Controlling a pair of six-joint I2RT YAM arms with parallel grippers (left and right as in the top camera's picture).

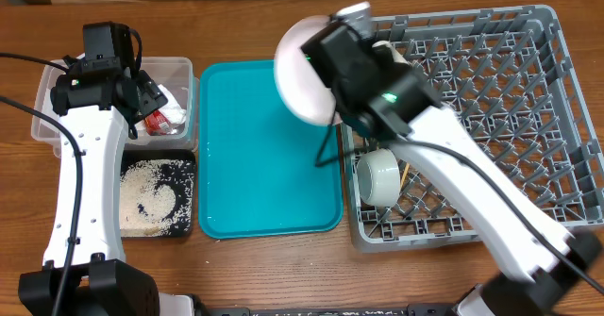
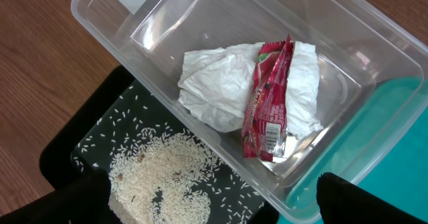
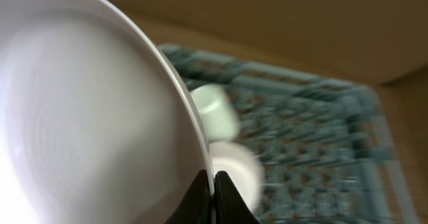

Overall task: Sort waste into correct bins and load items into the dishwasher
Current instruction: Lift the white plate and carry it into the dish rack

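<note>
The rack wires beside the pale bowl are empty. I should next move my right gripper to the right in the overhead view, lower the plate [image 1: 300, 75] there and let go of it.
My right gripper [image 3: 211, 182] is shut on the rim of the pale pink plate [image 1: 300, 75] and holds it on edge in the air, over the teal tray's right side by the grey dish rack [image 1: 528, 118]. The plate fills the left of the right wrist view [image 3: 87, 110]. A cream cup [image 1: 379, 176] lies in the rack; a pale bowl [image 3: 234, 167] shows beyond the plate. My left gripper [image 2: 214, 204] is open and empty above the clear tub [image 2: 374, 57], which holds the white napkin [image 2: 214, 83] and the red wrapper [image 2: 267, 103]. Rice grains [image 2: 167, 170] lie in the black tray [image 1: 179, 224].
The teal serving tray [image 1: 264, 165] lies between the bins and the rack. A thin stick [image 1: 406, 176] lies in the rack beside the cup. Wooden tabletop [image 1: 283, 269] runs along the front.
</note>
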